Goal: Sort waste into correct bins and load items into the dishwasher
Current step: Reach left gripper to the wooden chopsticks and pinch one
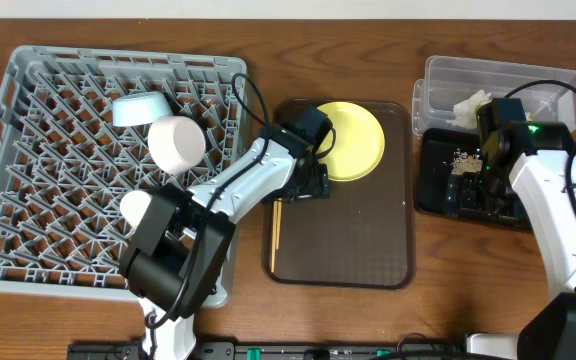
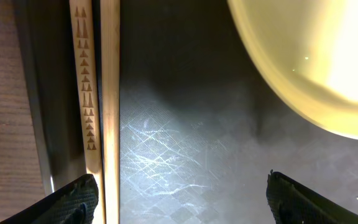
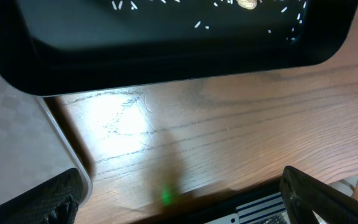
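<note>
My left gripper comes down to the tray next and closes on the chopstick nearer the plate (image 1: 353, 140) below it, since the open fingers already are on either side.
The yellow plate (image 1: 353, 140) (image 2: 316, 56) and the wooden chopsticks (image 1: 276, 225) (image 2: 95, 93) lie on the brown serving tray (image 1: 368, 250). My left gripper (image 1: 306, 188) (image 2: 185, 205) is open and empty, low over the tray between chopsticks and plate. The grey dish rack (image 1: 28, 220) holds the light blue bowl (image 1: 138, 108), the white bowl (image 1: 176, 142) and the small white cup (image 1: 136, 208). White tissue (image 1: 473, 103) sits in the clear tub (image 1: 528, 75). Rice crumbs (image 1: 463, 160) (image 3: 247, 5) lie in the black tray (image 1: 433, 195) (image 3: 166, 50). My right gripper (image 1: 480, 195) (image 3: 182, 199) is open and empty above that tray's near edge. I see no snack wrapper.
In the right wrist view, bare wooden table (image 3: 229, 118) lies below the black tray, with the serving tray's corner (image 3: 17, 124) at left. A dark strip of equipment (image 1: 298, 350) runs along the table's front edge.
</note>
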Controlling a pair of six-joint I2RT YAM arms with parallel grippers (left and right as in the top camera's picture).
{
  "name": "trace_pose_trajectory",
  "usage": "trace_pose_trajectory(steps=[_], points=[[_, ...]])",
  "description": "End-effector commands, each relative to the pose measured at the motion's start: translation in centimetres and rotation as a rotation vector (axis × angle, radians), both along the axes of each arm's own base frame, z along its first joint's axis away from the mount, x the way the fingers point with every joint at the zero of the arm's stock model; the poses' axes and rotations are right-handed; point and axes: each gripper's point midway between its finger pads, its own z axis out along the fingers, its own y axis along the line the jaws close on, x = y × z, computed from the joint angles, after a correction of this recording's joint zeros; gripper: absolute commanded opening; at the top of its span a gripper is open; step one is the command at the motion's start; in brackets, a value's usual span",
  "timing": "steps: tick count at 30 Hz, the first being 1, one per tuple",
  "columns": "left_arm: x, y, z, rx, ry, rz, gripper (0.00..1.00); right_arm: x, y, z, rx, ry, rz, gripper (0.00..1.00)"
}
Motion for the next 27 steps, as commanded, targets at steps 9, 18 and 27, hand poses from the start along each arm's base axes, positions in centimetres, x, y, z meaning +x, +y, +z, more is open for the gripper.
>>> trace_pose_trajectory(steps=[9, 18, 27], points=[[-0.7, 0.7, -2.6, 0.058, 0.053, 0.002, 0.88, 0.1, -0.5, 0.5, -0.008, -0.023, -0.03, 0.99], [-1.2, 0.0, -2.6, 0.058, 0.052, -0.02, 0.88, 0.1, -0.5, 0.5, -0.008, -0.023, -0.029, 0.99], [-1.6, -0.5, -2.6, 0.136, -0.006, -0.074, 0.88, 0.0, -0.5, 0.5, -0.008, -0.02, -0.029, 0.99]])
